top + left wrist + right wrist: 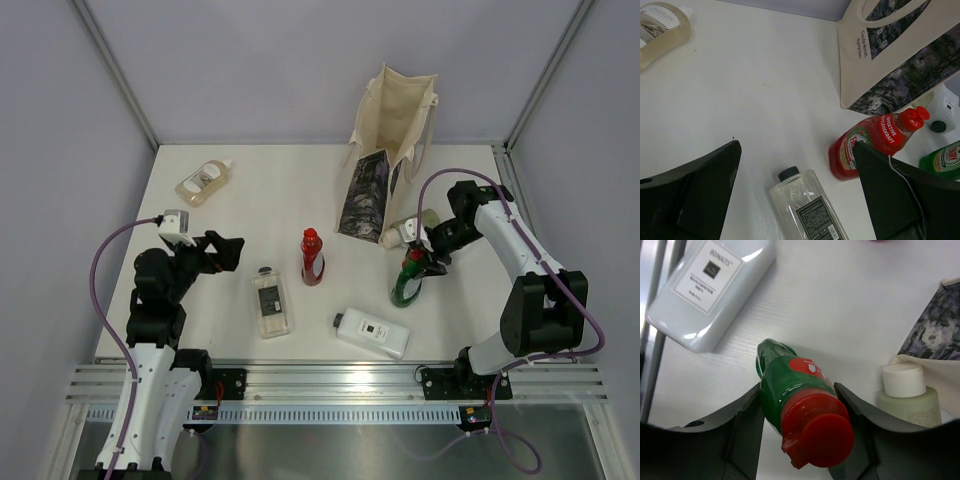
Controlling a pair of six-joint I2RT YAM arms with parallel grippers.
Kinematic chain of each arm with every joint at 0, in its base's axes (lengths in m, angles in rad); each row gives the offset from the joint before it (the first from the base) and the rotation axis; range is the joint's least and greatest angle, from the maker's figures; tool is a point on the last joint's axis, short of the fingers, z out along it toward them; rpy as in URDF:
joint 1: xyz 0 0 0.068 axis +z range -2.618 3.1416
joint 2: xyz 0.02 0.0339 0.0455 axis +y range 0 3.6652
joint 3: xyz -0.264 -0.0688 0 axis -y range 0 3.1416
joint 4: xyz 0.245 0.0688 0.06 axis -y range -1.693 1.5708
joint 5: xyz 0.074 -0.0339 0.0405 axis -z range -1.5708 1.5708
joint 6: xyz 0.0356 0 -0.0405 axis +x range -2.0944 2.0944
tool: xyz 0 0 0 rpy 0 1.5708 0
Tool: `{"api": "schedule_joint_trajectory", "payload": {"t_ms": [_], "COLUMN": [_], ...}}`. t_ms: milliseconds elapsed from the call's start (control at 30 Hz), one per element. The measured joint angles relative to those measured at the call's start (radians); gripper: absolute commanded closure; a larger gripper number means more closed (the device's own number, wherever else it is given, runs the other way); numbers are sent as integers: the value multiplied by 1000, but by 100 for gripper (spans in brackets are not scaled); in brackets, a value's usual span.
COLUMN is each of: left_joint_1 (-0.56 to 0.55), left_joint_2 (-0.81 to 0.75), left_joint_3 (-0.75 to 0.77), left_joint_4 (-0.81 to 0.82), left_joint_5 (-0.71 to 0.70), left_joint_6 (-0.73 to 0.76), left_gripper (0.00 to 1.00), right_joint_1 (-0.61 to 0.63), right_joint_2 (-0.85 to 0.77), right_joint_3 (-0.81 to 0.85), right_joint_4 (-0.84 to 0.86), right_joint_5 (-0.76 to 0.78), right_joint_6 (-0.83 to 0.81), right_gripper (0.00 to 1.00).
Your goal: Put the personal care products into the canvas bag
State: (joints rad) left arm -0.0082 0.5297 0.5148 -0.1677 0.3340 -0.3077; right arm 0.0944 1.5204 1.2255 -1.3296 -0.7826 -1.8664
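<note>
The bottle needs to go into the canvas bag next. My right gripper needs to lift it outward over the canvas bag's rim, then lower it inside.
The cream canvas bag (392, 130) stands upright at the back right, its dark picture panel (910, 75) facing the table. My right gripper (425, 256) is shut on the neck of the dark green, red-capped bottle (785, 375), which stands tilted on the table just in front of the bag. Beside it are a pale green cylinder (907, 397) and a flat white bottle (946, 111). On the table lie a red bottle (313, 257), a clear rectangular bottle (270, 302), another flat white bottle (372, 333) and a peach bottle (203, 182). My left gripper (225, 250) hangs open above the clear bottle (807, 205).
Grey walls close off the table on the left, back and right. A metal rail (340, 385) with both arm bases runs along the near edge. The peach bottle lies close to the back left corner.
</note>
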Motion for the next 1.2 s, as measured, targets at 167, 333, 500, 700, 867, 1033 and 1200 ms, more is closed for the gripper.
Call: {"api": "schedule_joint_trajectory", "payload": {"t_ms": [167, 333, 500, 700, 867, 1033, 1200], "left_joint_1": [0, 0, 0, 0, 0, 0, 0], "left_joint_2": [-1, -5, -4, 3, 11, 23, 23], "left_joint_3": [0, 0, 0, 0, 0, 0, 0], "left_joint_4": [0, 1, 2, 6, 11, 22, 21], "left_joint_5": [4, 7, 8, 12, 21, 27, 27], "left_joint_6": [-9, -18, -29, -40, -45, -53, -64], "left_gripper": [1, 1, 1, 1, 1, 1, 1], "right_joint_1": [0, 4, 24, 53, 61, 62, 62], "right_joint_2": [-1, -39, -141, -153, -18, 226, 438], "right_joint_3": [2, 20, 61, 244, 606, 1067, 1285], "right_joint_4": [1, 57, 359, 752, 889, 949, 982], "right_joint_5": [-134, -254, -294, -298, -216, -35, 202], "right_joint_6": [172, 502, 1014, 1567, 1827, 1888, 1827], "right_gripper": [100, 100, 100, 100, 100, 100, 100]}}
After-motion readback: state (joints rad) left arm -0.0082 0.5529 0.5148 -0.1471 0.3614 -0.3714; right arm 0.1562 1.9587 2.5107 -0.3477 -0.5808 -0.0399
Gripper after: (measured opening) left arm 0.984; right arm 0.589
